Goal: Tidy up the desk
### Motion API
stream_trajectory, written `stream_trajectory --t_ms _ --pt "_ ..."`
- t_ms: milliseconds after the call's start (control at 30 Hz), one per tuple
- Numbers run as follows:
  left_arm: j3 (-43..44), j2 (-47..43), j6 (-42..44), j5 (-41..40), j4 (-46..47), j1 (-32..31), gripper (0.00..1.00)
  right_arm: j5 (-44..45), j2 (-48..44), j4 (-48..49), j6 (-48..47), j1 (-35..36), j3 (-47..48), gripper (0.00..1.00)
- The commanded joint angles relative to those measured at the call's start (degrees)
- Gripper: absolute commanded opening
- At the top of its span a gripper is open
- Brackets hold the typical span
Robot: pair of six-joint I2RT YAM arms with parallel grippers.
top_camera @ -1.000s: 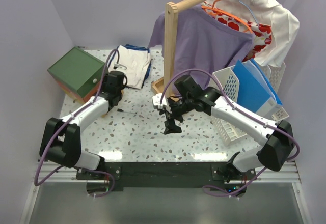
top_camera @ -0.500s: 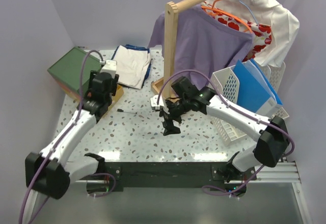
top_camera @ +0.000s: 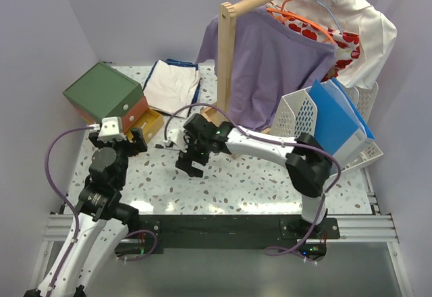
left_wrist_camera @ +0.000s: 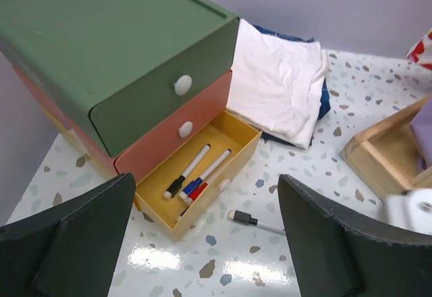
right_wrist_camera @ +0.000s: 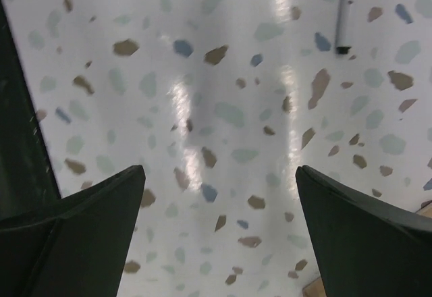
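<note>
Next, the right gripper moves down and to the left in the top view, as the black-capped marker's white end lies that way, below, loose outside the drawer.
The desk (top_camera: 256,182) is a glossy white speckled top. My left gripper (top_camera: 118,140) hangs open and empty near the left edge, short of the open yellow drawer (top_camera: 150,123). In the left wrist view that gripper (left_wrist_camera: 206,243) looks onto the drawer (left_wrist_camera: 233,135), which holds several markers (left_wrist_camera: 196,172). One loose black-capped marker (left_wrist_camera: 255,221) lies on the desk just right of the drawer. My right gripper (top_camera: 189,165) is open over bare desk, a little right of that marker (top_camera: 164,147). The right wrist view shows the right gripper (right_wrist_camera: 219,233) empty, with the marker (right_wrist_camera: 344,13) ahead at the top right.
A green-topped drawer box (top_camera: 102,92) stands at the back left. Folded white clothes (top_camera: 174,86) lie behind the drawer. A wooden clothes rack (top_camera: 228,61) with hanging shirts stands mid-back, its base (left_wrist_camera: 388,152) near the marker. A white basket of blue folders (top_camera: 317,128) sits right.
My left arm has drawn back from the drawer toward the near left, its gripper opening. My right gripper has swept left across the desk toward the loose marker.
</note>
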Motion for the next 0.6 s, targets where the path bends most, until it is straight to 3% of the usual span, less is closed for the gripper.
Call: stream_trajectory --t_ms 0,233,333,567 --pt "0.3 -3.8 -2.7 -3.1 1.0 0.5 0.92 8.4 7.0 3.2 11.6 0.1 10.9 0.99" --pt "0.0 -8.9 -3.5 -4.8 0.4 0.5 0.92 14.3 18.1 2.3 17.1 0.2 23.7 0.99" --pt "-0.1 -10.0 -3.6 -4.8 0.5 0.5 0.92 16.2 20.9 2.0 17.6 0.2 27.1 0.93" --pt "-0.1 -11.0 -3.6 -4.8 0.5 0.5 0.92 16.1 26.5 0.4 16.8 0.2 32.0 0.68"
